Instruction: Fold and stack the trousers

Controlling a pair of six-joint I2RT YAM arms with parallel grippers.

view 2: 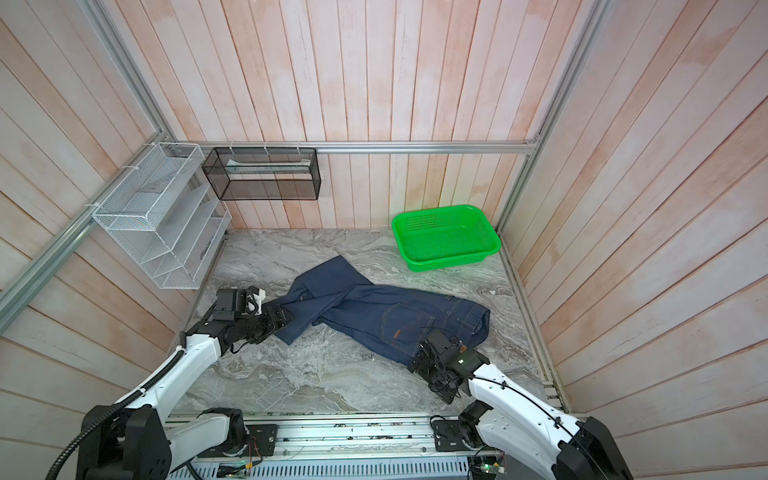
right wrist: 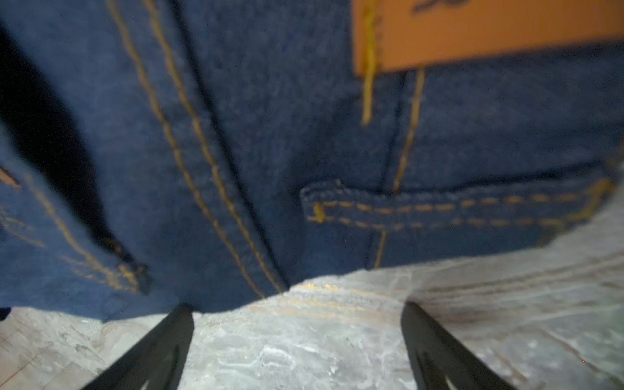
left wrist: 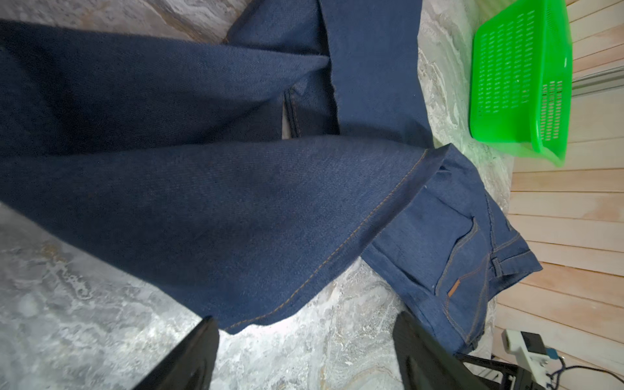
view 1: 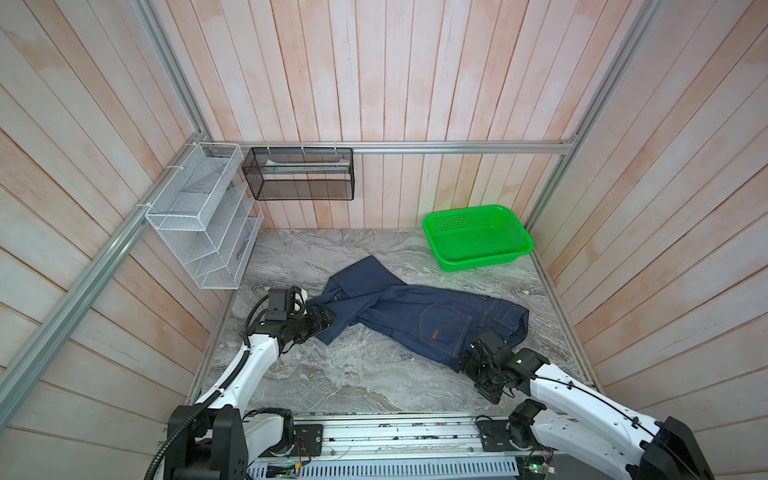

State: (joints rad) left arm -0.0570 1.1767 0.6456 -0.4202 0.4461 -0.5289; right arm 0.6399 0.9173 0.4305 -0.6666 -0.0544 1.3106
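Observation:
The right gripper moves outward onto the near edge of the trousers' waist (right wrist: 293, 276) beside the belt loop next, as its open fingers are still short of the denim (right wrist: 270, 135).
The trousers (view 1: 415, 316) (view 2: 374, 318) are dark blue jeans with tan stitching. They lie crumpled across the middle of the marble table (view 1: 353, 382), waist to the right and legs crossed to the left. My left gripper (view 1: 328, 321) (view 2: 289, 318) is open at the hem of the near leg. In the left wrist view the hem corner (left wrist: 236, 329) lies just ahead of the left gripper (left wrist: 305, 317), with bare table between the fingers. My right gripper (view 1: 468, 353) (view 2: 419, 353) is open at the waist's near edge. The right wrist view shows the right gripper (right wrist: 297, 305) over bare table, just short of the denim (right wrist: 270, 135) and its brown patch (right wrist: 472, 33).
A green plastic basket (view 1: 478, 237) stands at the back right corner. A white wire rack (view 1: 203, 220) hangs on the left wall and a black mesh basket (view 1: 299, 174) on the back rail. Wooden walls close in three sides.

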